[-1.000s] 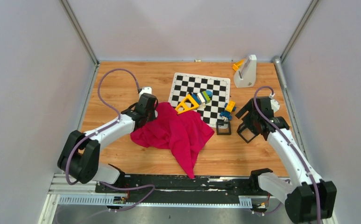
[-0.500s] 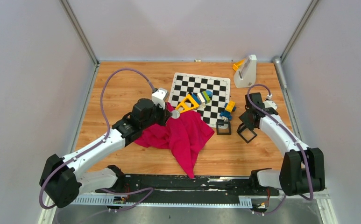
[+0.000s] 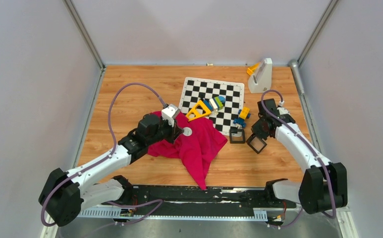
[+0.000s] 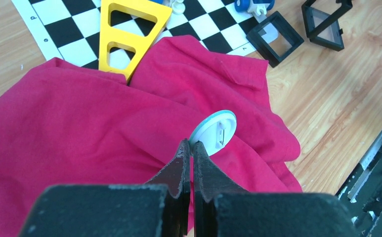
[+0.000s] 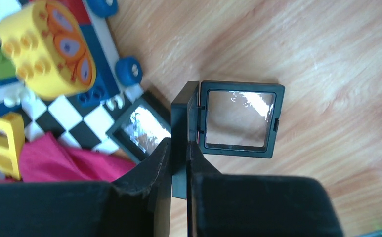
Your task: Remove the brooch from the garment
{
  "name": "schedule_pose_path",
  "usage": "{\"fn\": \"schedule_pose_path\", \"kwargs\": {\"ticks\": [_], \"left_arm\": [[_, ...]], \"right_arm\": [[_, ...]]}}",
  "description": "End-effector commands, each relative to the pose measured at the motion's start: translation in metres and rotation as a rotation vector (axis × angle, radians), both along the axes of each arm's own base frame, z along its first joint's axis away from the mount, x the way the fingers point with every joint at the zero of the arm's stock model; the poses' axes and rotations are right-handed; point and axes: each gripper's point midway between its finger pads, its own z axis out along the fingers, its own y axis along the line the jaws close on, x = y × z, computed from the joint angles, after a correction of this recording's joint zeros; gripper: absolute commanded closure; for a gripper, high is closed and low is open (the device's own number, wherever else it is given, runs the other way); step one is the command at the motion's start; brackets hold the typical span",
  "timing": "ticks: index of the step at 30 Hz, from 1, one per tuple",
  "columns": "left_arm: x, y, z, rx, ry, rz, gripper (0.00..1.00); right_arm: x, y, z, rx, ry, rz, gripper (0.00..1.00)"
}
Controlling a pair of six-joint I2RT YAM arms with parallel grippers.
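The right gripper moves back and toward the garment next, then releases the black frame's flap, so the frame gets onto empty wood beside the magenta garment.
The brooch (image 4: 213, 133), a small pale round disc, shows its back with a metal pin. My left gripper (image 4: 191, 144) is shut on its lower edge, just above the crumpled magenta garment (image 4: 80, 128). From above, the brooch (image 3: 187, 132) sits over the middle of the garment (image 3: 199, 148), at the tip of the left gripper (image 3: 180, 132). Whether the pin still passes through the cloth I cannot tell. My right gripper (image 5: 180, 143) is shut on the side flap of a hollow black square frame (image 5: 238, 118), right of the garment on the wood.
A chequered board (image 3: 229, 91) lies behind the garment, carrying a yellow triangle (image 3: 199, 110) and coloured toy blocks (image 3: 216, 102). A second black frame (image 3: 237, 135) lies at the board's near corner. At the back right stands a white stand (image 3: 260, 75). Grey walls close in three sides.
The left gripper swung from the garment's left edge to over its middle; the brooch, already at its tip a second ago, came along with it. The right gripper closed on the black frame, which shifted left.
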Motion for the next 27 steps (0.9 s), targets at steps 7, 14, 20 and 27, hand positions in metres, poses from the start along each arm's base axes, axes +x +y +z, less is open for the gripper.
{"fn": "schedule_pose_path", "kwargs": {"ticks": [7,14,20,27], "left_arm": [[-0.003,-0.016,0.024,-0.083,-0.095,-0.087,1.00],[-0.004,-0.019,0.020,-0.090,-0.086,-0.107,1.00],[-0.002,-0.018,0.016,-0.074,-0.079,-0.097,1.00],[0.001,-0.016,0.012,-0.057,-0.073,-0.082,1.00]], "right_arm": [[-0.045,0.048,0.029,0.088,-0.030,0.171,1.00],[-0.071,0.092,0.023,0.013,0.051,0.373,0.97],[-0.085,0.104,-0.003,-0.111,0.189,0.459,0.97],[-0.089,0.130,-0.016,-0.259,0.214,0.614,0.69]]}}
